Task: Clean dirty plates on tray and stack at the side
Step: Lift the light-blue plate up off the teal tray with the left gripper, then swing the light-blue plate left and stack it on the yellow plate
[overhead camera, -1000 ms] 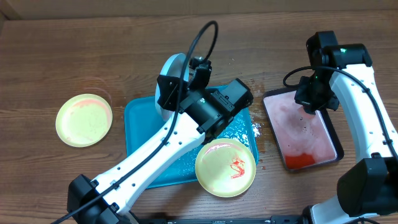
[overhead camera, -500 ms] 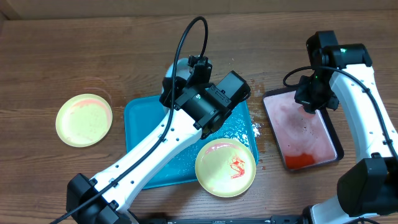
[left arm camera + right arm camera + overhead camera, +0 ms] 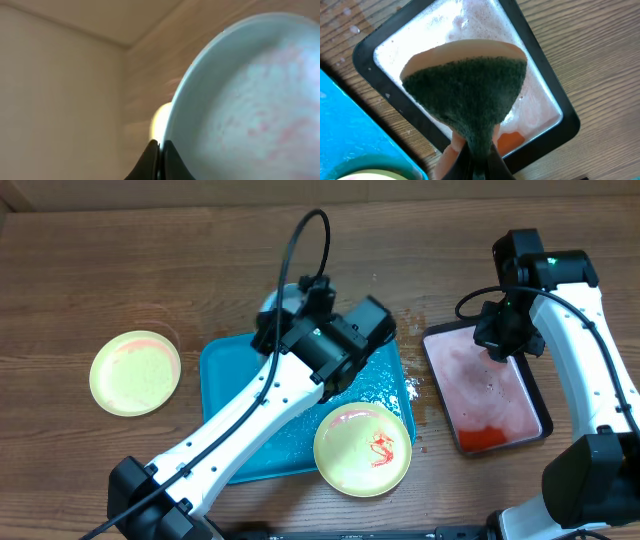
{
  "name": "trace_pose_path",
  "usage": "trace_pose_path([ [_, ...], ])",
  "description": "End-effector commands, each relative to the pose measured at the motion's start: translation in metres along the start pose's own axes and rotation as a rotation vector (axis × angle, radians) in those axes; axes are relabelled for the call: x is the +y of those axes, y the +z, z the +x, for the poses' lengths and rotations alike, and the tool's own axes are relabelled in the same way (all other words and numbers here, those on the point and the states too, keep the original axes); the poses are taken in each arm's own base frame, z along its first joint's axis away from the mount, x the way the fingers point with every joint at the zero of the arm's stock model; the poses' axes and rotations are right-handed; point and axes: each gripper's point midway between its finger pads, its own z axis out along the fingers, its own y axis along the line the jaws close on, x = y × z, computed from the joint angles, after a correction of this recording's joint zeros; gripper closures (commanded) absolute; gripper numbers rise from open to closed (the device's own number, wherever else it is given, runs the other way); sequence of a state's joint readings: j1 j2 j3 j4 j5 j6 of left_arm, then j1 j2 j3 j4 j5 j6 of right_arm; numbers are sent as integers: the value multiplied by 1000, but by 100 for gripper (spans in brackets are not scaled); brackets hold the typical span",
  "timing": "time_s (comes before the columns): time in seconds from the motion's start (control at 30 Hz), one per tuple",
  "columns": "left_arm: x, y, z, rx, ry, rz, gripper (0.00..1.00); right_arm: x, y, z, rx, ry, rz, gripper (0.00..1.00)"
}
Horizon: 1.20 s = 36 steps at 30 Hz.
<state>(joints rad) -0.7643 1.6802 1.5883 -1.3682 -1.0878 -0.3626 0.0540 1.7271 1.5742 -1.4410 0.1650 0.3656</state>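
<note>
My left gripper lowers the light blue plate onto a yellow-green plate point(image 3: 160, 122) to the left in the overhead view next. Then it lets go of the light blue plate's rim.
My left gripper point(image 3: 290, 305) is shut on the rim of the light blue plate point(image 3: 277, 292) and holds it tilted above the far edge of the turquoise tray point(image 3: 225, 380). The arm hides most of the plate from above. In the left wrist view the plate point(image 3: 250, 100) shows faint pink smears, with the jaws point(image 3: 160, 150) pinched on its rim. One pale yellow-green plate point(image 3: 135, 372) lies on the wood at the left. Another point(image 3: 363, 448), with a red sauce smear, sits at the tray's front right corner. My right gripper point(image 3: 505, 345) is shut on a green-and-orange sponge point(image 3: 470, 95).
A black-rimmed tray point(image 3: 535, 402) with pinkish liquid and an orange-red patch stands right of the turquoise tray; the sponge hangs over it point(image 3: 567, 122). Water drops lie on the wood between the trays. The turquoise tray's edge point(image 3: 350, 120) shows in the right wrist view.
My left arm has moved down a little with the blue plate in its grip. The right arm and sponge have not moved.
</note>
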Motion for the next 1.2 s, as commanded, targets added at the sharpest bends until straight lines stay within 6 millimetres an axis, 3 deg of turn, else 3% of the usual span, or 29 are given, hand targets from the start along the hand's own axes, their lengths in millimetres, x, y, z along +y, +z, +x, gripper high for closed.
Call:
trace_pose_path([
  [0.0, 26, 9, 1, 0, -76, -120, 96, -5, 0, -1, -10, 7, 16, 96],
  [0.13, -63, -3, 2, 84, -71, 384, 96, -3, 0, -5, -23, 9, 10, 96],
  [0.17, -65, -5, -1, 78, -100, 389, 95, -3, 0, -5, -23, 9, 10, 96],
  [0.27, -18, 4, -3, 31, -267, 103, 95, -4, 0, -3, -16, 8, 13, 96],
  [0.33, -1, 6, 4, 32, -275, 18, 95, -4, 0, -2, -11, 7, 15, 96],
  [0.37, -6, 6, 9, 60, -267, 49, 96, -4, 0, -2, -11, 7, 15, 96],
  [0.53, -90, -17, 33, 330, -344, 545, 95, -3, 0, -4, -20, 9, 11, 96],
  [0.63, -102, -22, 25, 359, -446, 625, 95, -3, 0, -4, -18, 8, 11, 96],
  [0.83, -84, 1, 12, 375, -609, 640, 95, -4, 0, -1, -9, 7, 16, 96],
  [1.17, -38, 83, 38, 535, -915, 680, 95, -4, 0, -1, -9, 7, 16, 96],
])
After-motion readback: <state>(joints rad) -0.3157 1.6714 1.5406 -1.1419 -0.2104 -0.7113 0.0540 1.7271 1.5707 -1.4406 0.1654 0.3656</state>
